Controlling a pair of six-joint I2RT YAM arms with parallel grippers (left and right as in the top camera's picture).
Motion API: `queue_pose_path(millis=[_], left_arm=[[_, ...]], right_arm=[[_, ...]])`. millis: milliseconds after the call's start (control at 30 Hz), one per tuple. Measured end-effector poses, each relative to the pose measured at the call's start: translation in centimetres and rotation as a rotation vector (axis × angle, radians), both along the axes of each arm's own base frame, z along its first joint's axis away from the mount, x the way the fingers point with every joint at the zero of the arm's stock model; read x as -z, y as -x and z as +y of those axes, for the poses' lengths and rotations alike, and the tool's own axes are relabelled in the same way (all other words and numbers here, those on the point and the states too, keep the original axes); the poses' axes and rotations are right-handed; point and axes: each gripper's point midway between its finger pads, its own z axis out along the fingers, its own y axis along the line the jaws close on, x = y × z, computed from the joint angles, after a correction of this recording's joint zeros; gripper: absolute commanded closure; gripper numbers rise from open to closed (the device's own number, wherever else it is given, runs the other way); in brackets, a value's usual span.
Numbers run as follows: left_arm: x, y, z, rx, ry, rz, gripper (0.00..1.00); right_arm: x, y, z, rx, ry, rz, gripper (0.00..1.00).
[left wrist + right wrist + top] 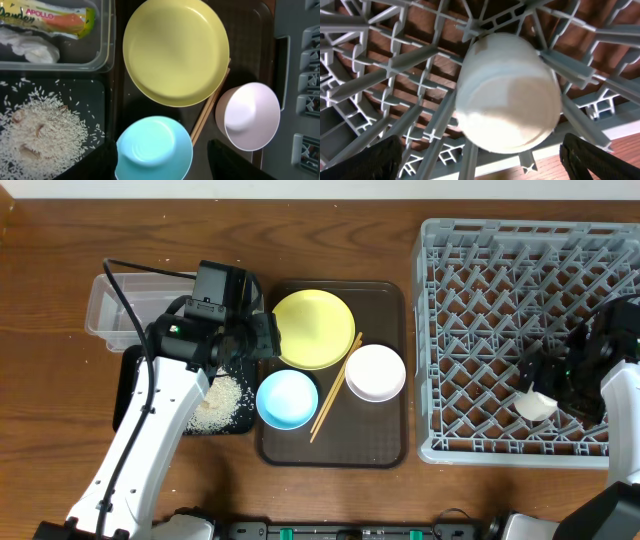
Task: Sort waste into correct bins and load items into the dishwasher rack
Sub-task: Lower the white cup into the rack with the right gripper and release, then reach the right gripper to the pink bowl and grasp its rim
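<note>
The right gripper, free of the cup, rises next, crosses the rack and lowers to the white bowl's rack-side rim [401, 362], which lies left of it in the overhead view.
My left gripper [262, 337] is part open, high up by the left side of the yellow plate. The yellow plate [175, 50], white bowl [250, 117] and chopsticks [207, 112] lie on the brown tray. The snack wrapper [50, 17] lies in the clear tub [108, 308]. Rice [42, 130] is heaped on the black tray [125, 380]. My right gripper [487, 165] is open over the grey rack [480, 290], its fingers apart from the pale cup [507, 95] lying on the rack's grid.
The dark brown serving tray [385, 445] sits between the bins and the rack. A crumpled white tissue [27, 47] lies in the clear tub beside the wrapper. The cup lies near the middle of the rack's front edge. Bare wooden table lies in front.
</note>
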Motion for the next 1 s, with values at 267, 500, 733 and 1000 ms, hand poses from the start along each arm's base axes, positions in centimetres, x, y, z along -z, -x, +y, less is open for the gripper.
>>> queue_pose_path(millis=[267, 500, 733, 1000], left_arm=[[0.3, 0.6, 0.1, -0.001, -0.007, 0.026, 0.36], [0.5, 1.0, 0.3, -0.001, -0.012, 0.046, 0.36], [0.6, 1.2, 0.3, -0.001, -0.013, 0.053, 0.36], [0.6, 1.2, 0.3, -0.001, -0.013, 0.053, 0.36]], right_arm=[[-5.2, -3.1, 0.2, -0.028, 0.009, -0.216, 0.01], [-15.7, -8.3, 5.9, -0.336, -0.023, -0.693, 0.01], [-14.7, -8.8, 15.4, -0.700, -0.152, -0.696, 0.06], [-8.8, -10.1, 23.7, -0.966, -0.173, -0.572, 0.11]])
